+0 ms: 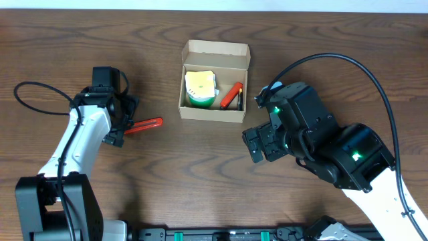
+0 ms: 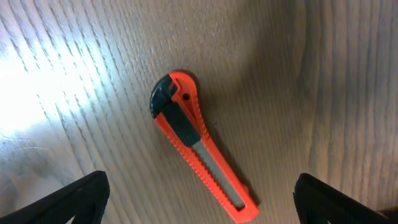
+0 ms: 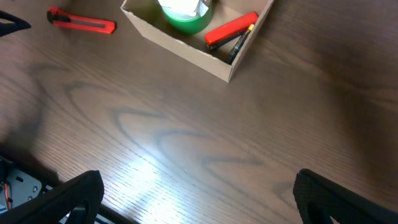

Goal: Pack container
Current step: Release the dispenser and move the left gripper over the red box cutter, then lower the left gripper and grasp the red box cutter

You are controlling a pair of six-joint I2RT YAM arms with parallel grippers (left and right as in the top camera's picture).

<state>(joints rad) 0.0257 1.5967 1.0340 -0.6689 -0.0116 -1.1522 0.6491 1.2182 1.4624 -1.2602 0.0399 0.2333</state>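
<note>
The left gripper needs to go down to the table with its fingers on both sides of the body of the orange box cutter (image 1: 144,125) by the black slider, because the cutter is lying flat.
The container (image 1: 189,111) is an open tan cardboard box at the table's middle back. It holds a green tape roll (image 1: 200,90) with a yellow top and an orange tool (image 1: 232,95) beside a dark pen. An orange box cutter (image 1: 144,125) lies on the table left of the box. My left gripper (image 1: 122,127) is open and hovers right over the cutter (image 2: 200,146), fingers either side, not touching. My right gripper (image 1: 257,144) is open and empty, right of and in front of the box (image 3: 186,46). The cutter also shows in the right wrist view (image 3: 81,20).
The brown wood table (image 1: 200,181) bears everything. A black cable loops by the left arm (image 1: 27,100). Another cable arcs over the right arm (image 1: 354,67). A black rail with fittings runs along the front edge (image 1: 221,234).
</note>
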